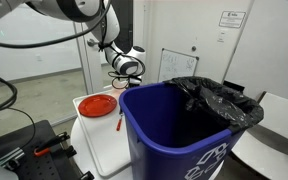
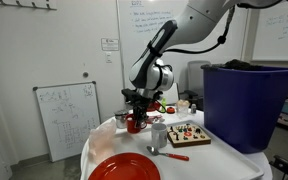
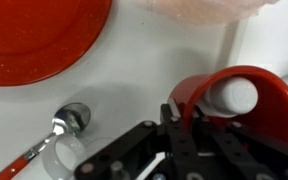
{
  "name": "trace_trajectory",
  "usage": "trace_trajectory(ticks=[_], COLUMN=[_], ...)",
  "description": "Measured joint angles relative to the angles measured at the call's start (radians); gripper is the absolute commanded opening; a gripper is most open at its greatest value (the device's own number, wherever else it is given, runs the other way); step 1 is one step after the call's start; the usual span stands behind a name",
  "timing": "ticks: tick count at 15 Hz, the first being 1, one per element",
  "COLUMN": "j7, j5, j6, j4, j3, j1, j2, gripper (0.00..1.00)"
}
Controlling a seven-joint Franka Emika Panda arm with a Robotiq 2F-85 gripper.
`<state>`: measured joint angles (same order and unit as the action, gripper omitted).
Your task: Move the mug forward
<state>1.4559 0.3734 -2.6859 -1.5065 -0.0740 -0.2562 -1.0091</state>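
Observation:
My gripper first lowers the mug next, still low over the white table, to get it onto the open patch beside the clear cup.
The small red mug [image 3: 246, 100] has a white object inside and sits at the right of the wrist view. In an exterior view it hangs under the gripper, low over the white round table [image 2: 134, 124]. My gripper [image 3: 187, 116] is shut on the mug's near rim, one finger outside the wall and one inside. The gripper also shows in both exterior views [image 2: 136, 106] [image 1: 128, 70]. In the exterior view past the blue bin, the mug is hidden.
A wide red plate [image 3: 39, 35] [image 1: 96, 104] [image 2: 124, 168] lies nearby. A red-handled spoon [image 3: 46, 140] [image 2: 174, 156] and a clear cup [image 2: 159, 136] are beside the mug. A wooden board with small items [image 2: 185, 134] and a tall blue bin [image 1: 179, 130] [image 2: 246, 105] stand close.

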Motion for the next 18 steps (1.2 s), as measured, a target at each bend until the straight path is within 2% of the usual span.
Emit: trace_trajectory(ticks=[9,10,11,15,18], j7=[0.012,0.013,0.014,0.020,0.003], j5=[0.000,0.000,0.000,0.001,0.010], j6=[0.000,0.000,0.000,-0.008,-0.104], j4=[0.035,0.042,0.049,0.067,0.066], j3=[-0.054,-0.057,-0.059,-0.068,-0.111], j1=[0.007,0.007,0.007,0.010,0.023], j2=[-0.092,-0.099,-0.103,-0.111,-0.110], gripper=[0.02,0.16,0.35,0.63,0.84])
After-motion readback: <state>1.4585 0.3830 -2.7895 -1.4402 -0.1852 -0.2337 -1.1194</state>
